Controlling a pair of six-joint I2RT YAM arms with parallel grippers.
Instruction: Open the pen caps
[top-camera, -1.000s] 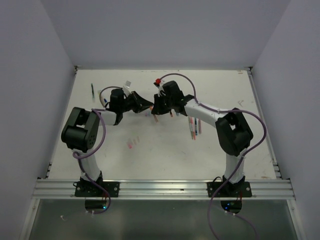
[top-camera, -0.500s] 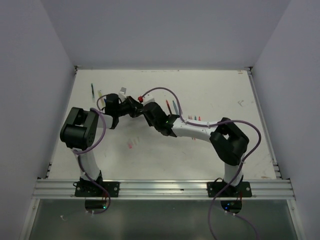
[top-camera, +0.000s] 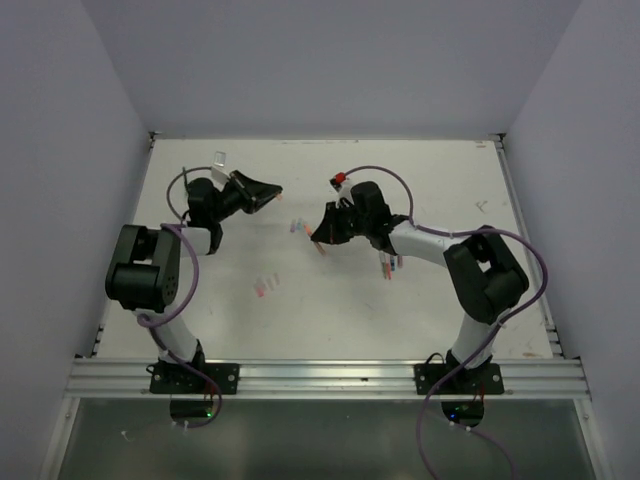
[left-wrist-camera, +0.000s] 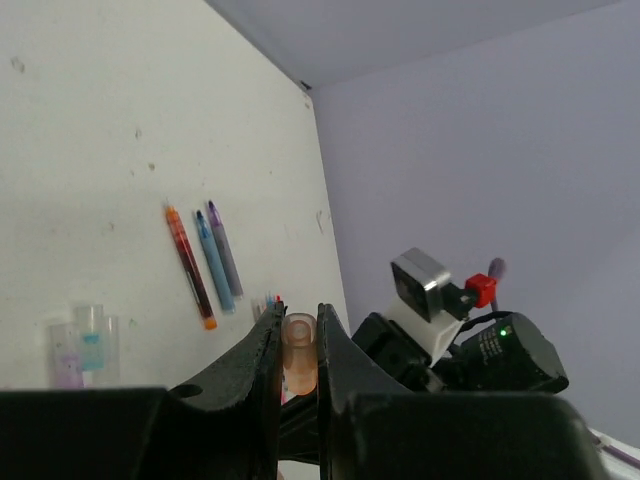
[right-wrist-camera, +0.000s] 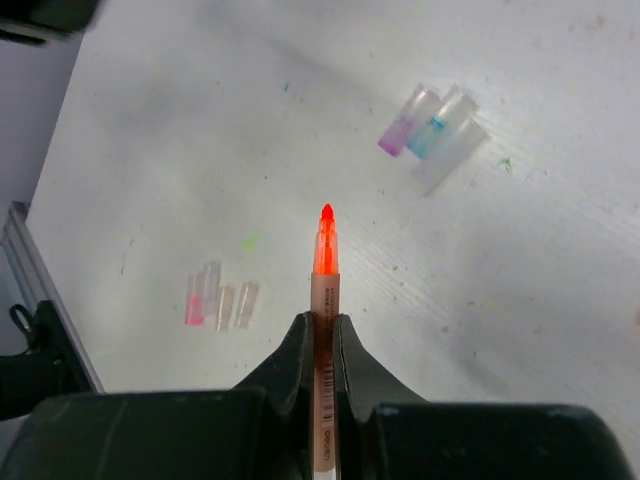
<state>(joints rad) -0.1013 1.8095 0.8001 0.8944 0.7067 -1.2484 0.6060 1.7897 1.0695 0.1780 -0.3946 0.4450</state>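
The orange pen's cap is off, so my right gripper will carry the orange pen to the right in the top view and down to the bare table beside the purple pen.
An orange translucent pen cap (left-wrist-camera: 298, 358) is pinched upright between the jaws of my left gripper (left-wrist-camera: 298, 326), off its pen. That left gripper (top-camera: 266, 191) hovers over the back left of the table. My right gripper (right-wrist-camera: 322, 328) is shut on an orange pen (right-wrist-camera: 325, 275) whose bare orange tip points away from the wrist, above the table. From above, the right gripper (top-camera: 319, 235) sits a short way right of the left one, with a clear gap between them. Loose caps (right-wrist-camera: 435, 130) in purple, teal and clear lie on the table below.
More loose caps, pink and clear (right-wrist-camera: 218, 300), lie near the pen tip. Three pens (left-wrist-camera: 208, 262), orange, blue and purple, lie side by side. In the top view these pens (top-camera: 390, 262) lie right of centre. Walls close the table on three sides.
The two grippers, close together at the table's middle before, have pulled apart: the left went back-left with the cap, the right went right with the pen.
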